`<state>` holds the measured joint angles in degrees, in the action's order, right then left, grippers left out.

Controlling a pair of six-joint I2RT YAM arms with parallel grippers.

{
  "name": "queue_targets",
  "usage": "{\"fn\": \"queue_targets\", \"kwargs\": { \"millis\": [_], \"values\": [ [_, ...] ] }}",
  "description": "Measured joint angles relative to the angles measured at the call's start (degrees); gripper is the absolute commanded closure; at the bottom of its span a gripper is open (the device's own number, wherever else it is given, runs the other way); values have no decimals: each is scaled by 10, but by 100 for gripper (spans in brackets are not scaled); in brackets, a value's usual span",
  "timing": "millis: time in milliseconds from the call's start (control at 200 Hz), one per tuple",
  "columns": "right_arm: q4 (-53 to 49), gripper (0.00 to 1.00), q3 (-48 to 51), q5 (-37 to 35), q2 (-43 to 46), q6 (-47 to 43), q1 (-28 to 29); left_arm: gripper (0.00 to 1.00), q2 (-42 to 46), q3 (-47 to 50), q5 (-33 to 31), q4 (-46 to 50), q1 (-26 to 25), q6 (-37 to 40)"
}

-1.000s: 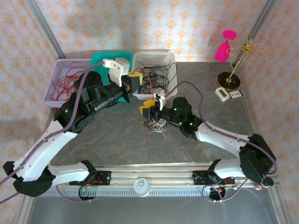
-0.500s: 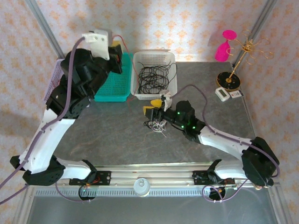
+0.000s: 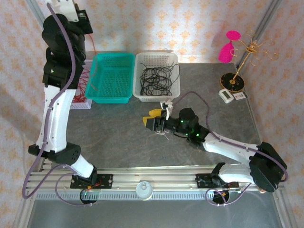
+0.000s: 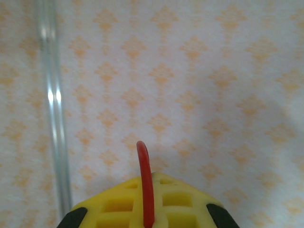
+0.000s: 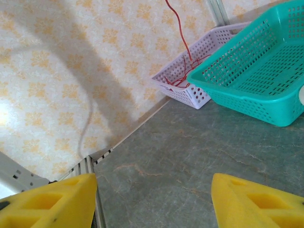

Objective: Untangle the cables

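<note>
I need to tip my left gripper downward and lower it over the lilac basket [image 3: 79,104] to release the red cable, because more red cable lies below it there.
My left gripper [image 3: 81,20] is raised high at the back left, above the lilac basket [image 3: 79,104]. In the left wrist view its yellow fingers [image 4: 190,199] are shut on a red cable [image 4: 145,180] that sticks up between them. That red cable [image 5: 182,42] hangs in the air over the teal basket's left edge, and more red cable [image 3: 84,89] lies in the lilac basket [image 5: 199,92]. Black cables [image 3: 156,78] fill the white basket [image 3: 138,90]. My right gripper [image 3: 153,121] is open low over the table, nothing between its fingers [image 5: 52,202]. A small part of a white cable clump [image 3: 164,133] peeks out beside it.
A teal basket [image 3: 97,78] sits between the lilac and white ones, and its rim [image 5: 247,102] is close ahead of the right gripper. A gold jewellery stand [image 3: 233,80], a pink object [image 3: 227,50] and a small white device [image 3: 227,96] stand at the back right.
The left arm swung from over the white basket up and to the back left, drawing the red cable along. The right gripper opened and shifted slightly to the front over the clump.
</note>
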<state>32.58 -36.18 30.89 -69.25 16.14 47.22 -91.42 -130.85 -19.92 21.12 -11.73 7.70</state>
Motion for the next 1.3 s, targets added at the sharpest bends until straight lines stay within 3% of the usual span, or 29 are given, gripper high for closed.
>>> {"fn": "queue_targets", "kwargs": {
  "millis": [210, 340, 445, 616, 806, 1301],
  "values": [
    [-9, 37, 0, 0, 0, 23, 0, 100, -32, 0, -13, -41, 140, -8],
    [-19, 38, 0, -3, 0, 45, 0, 100, -54, 16, 33, -56, 233, -45],
    [-26, 38, 1, -11, 0, 63, 3, 100, -72, 47, 83, -69, 274, -75],
    [-54, 39, 0, -29, 0, 82, 14, 100, -79, 187, 148, -135, 286, -99],
    [-80, 40, -20, -52, -9, 103, 22, 100, -112, 320, 156, -198, 285, -142],
    [-139, 41, -94, -91, -76, 124, 48, 100, -274, 315, 167, -174, 288, -240]
  ]
}}
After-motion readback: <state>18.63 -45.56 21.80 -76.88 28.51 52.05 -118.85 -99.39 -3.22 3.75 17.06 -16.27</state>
